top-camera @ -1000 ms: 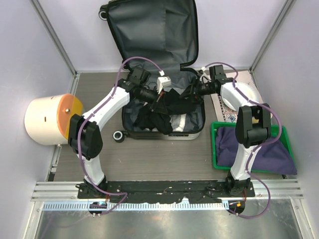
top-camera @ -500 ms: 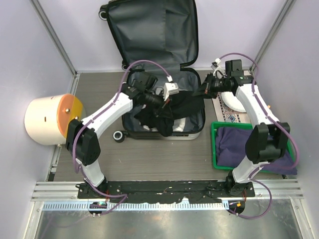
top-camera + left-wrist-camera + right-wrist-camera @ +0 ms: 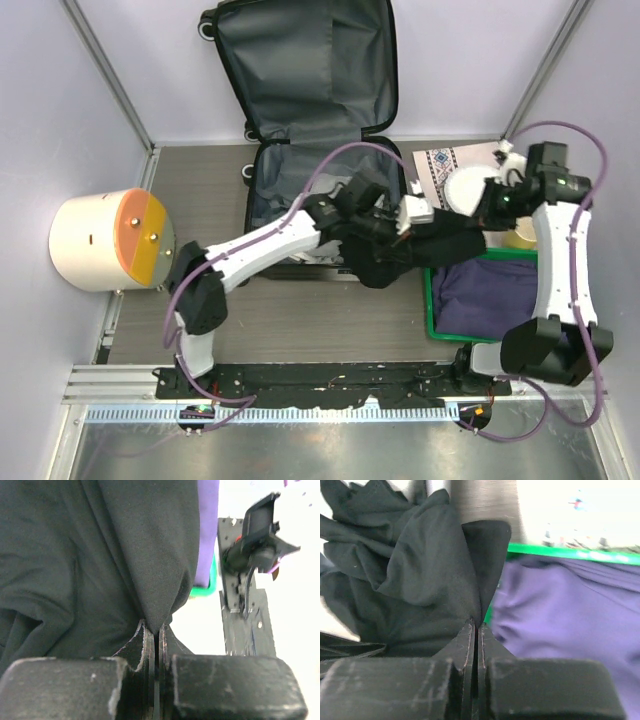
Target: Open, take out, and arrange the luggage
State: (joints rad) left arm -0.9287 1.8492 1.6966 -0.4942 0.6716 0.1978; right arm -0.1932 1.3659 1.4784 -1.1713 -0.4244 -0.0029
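Note:
The robot's right gripper next needs to go back and to the right in the top view and draw the garment over the green tray, since the tray lies back of the garment.
The luggage (image 3: 300, 60) lies open, its lid leaning on the back wall and its dark grey lining showing. A black garment (image 3: 400, 255) hangs stretched between both grippers, right of the luggage and over the left edge of the green tray (image 3: 432, 300). My left gripper (image 3: 420, 230) is shut on one fold of it. In the left wrist view the black garment (image 3: 90, 555) rises from the pinched jaws of that gripper (image 3: 156, 630). My right gripper (image 3: 474, 216) is shut on another fold, and the right wrist view shows the garment (image 3: 420, 570) caught in its jaws (image 3: 477, 624).
A purple cloth (image 3: 495, 290) lies in the green tray, and the cloth (image 3: 570, 610) also shows in the right part of the right wrist view. A cream bin with an orange lid (image 3: 100, 240) lies at the left. A patterned mat (image 3: 435, 165) with a white round dish (image 3: 468, 185) sits at the back right.
Both arms have swung right, carrying the black garment out of the luggage to the tray's left edge. The right gripper has shut on the garment.

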